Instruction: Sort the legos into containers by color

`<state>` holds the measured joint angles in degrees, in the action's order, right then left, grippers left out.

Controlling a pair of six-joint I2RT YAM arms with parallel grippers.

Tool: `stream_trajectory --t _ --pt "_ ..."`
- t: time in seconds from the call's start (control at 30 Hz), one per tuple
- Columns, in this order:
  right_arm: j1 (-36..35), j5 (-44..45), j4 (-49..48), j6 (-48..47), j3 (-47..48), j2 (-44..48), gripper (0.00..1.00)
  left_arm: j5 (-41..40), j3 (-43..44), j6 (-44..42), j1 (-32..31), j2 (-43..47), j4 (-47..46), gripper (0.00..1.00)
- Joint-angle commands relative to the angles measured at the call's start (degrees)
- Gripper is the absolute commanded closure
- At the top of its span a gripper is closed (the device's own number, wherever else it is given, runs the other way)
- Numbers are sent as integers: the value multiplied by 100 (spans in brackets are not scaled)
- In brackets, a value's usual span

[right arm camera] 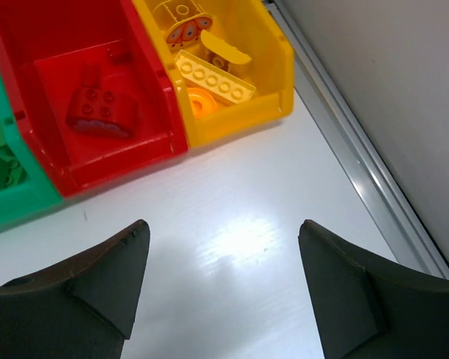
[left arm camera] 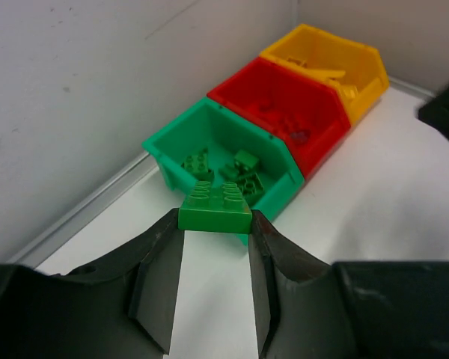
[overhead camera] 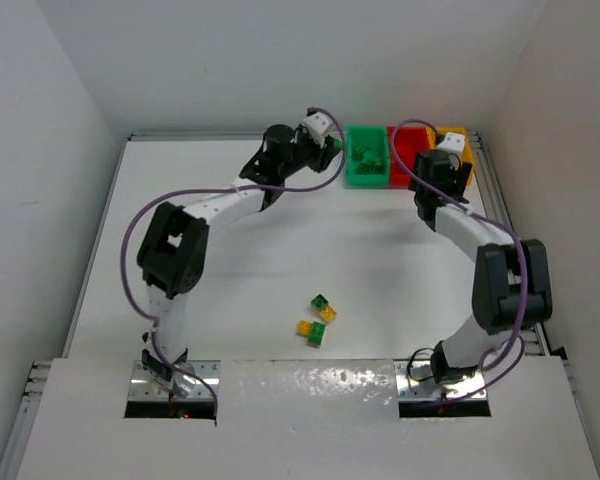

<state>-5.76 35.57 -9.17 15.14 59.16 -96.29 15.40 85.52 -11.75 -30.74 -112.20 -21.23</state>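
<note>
The green lego brick (left arm camera: 215,206) still has a way to go to its bin, so my left gripper should carry it past the green bin's near rim, over the green bin's opening (left arm camera: 227,160).
My left gripper (left arm camera: 215,219) is shut on a green lego brick (left arm camera: 215,206), held just short of the green bin (left arm camera: 280,196), which has several green legos inside. The red bin (left arm camera: 325,142) and the yellow bin (left arm camera: 363,78) follow in the same row. My right gripper (right arm camera: 223,232) stands open and empty over bare table in front of the yellow bin (right arm camera: 273,78), which holds several yellow pieces. The red bin (right arm camera: 146,90) holds a red lego (right arm camera: 101,114). In the top view, green and yellow legos (overhead camera: 320,322) lie loose mid-table, and the left gripper (overhead camera: 336,146) is beside the green bin (overhead camera: 367,178).
White walls close in behind the bins and on both sides. A metal rail (right arm camera: 374,179) runs along the table's right edge. Purple cables (overhead camera: 130,235) loop off both arms.
</note>
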Motion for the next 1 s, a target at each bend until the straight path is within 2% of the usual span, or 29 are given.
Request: stream_trajectory --t 0.0,0.17,0.27,0.37,0.5,0.6,0.7,0.73,0.77,0.87,0.9,0.97 --pt "-74 -147 -340 209 -518 750 21 34 965 480 -55 -835 -125 100" --pt "-232 -454 -199 69 -1194 1822 23 -265 2178 445 -142 -1935 -513 100" --pt "-329 -525 -94 42 -1485 2236 22 -546 3222 288 -257 -2700 -759 100" --pt "-382 -543 195 138 -1644 2501 22 -1045 3866 24 -449 -3489 -1381 100" --pt "-408 -560 415 235 -1723 2677 22 -1513 5026 -170 -547 -4335 -1375 100" --pt "-408 -525 504 175 -1714 2782 22 -2040 5037 -432 -608 -4512 -1577 100" --pt "-417 -569 504 34 -1706 2870 22 -1901 4826 -600 -644 -4512 -1594 99" --pt "-417 -569 486 7 -1697 2870 22 -1813 4730 -627 -661 -4495 -1638 94" --pt "-409 -569 478 -19 -1688 2879 22 -1804 4711 -662 -670 -4503 -1638 84" --pt "-408 -604 442 -89 -1653 2853 22 -1839 4694 -618 -679 -4495 -1621 66" --pt "-408 -639 451 -142 -1627 2835 22 -1856 4702 -575 -679 -4486 -1612 54" --pt "-417 -771 460 -195 -1565 2818 22 -1856 4685 -548 -679 -4416 -1603 40"
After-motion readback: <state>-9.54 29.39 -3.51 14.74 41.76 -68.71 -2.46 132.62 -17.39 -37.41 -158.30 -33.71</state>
